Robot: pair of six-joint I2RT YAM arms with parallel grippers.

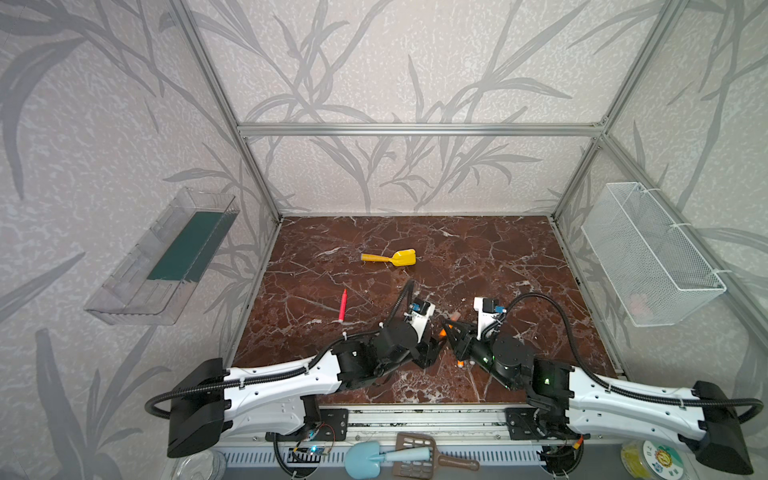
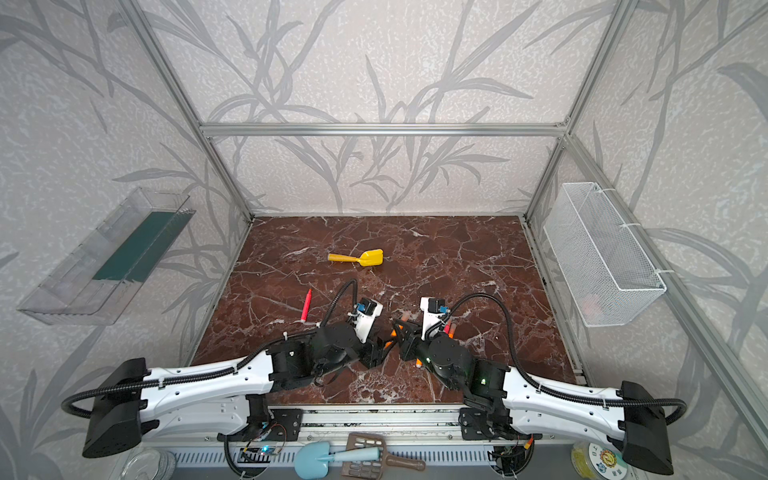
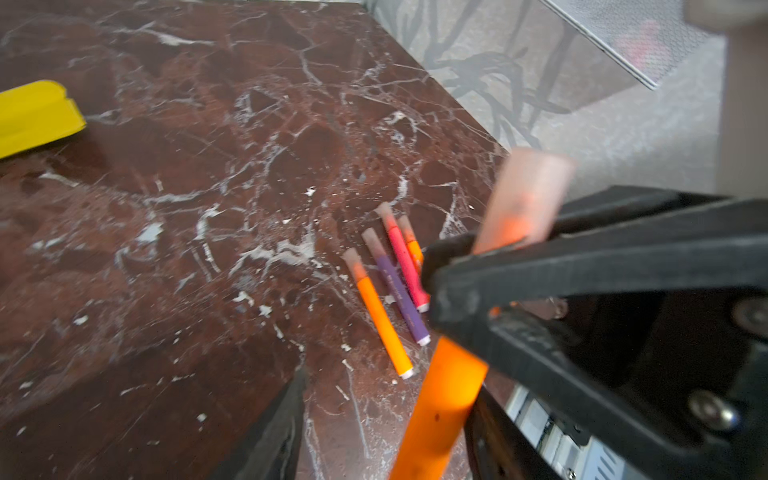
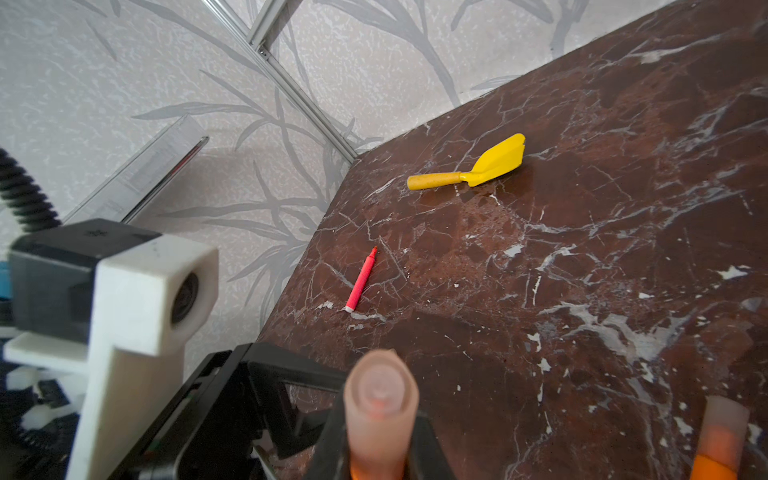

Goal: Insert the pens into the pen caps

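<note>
The orange pen wears its cap, so my right gripper will next tilt, lower to the tabletop beside the capped pens below it and release.
An orange pen [image 3: 442, 399] with a pinkish pen cap [image 3: 528, 195] on its tip hangs above the table, and my right gripper [image 4: 380, 453] is shut on it just below the cap [image 4: 380, 395]. My left gripper [image 3: 382, 440] is open; the pen's lower end lies against one finger [image 3: 498, 436], with a wide gap to the other. In both top views the two grippers [image 1: 434, 345] [image 1: 451, 328] meet at the front centre. Several capped pens lie side by side: orange [image 3: 380, 316], purple [image 3: 399, 299], pink-red [image 3: 405, 266]. A red pen [image 1: 342, 306] [image 4: 360, 282] lies uncapped to the left.
A yellow toy shovel [image 1: 390, 257] [image 4: 478, 166] lies toward the back of the marble table [image 1: 498, 257]. A white wire basket [image 1: 652, 257] hangs on the right wall and a clear tray [image 1: 162, 257] on the left wall. Another capped orange pen [image 4: 721, 440] lies beside my right gripper.
</note>
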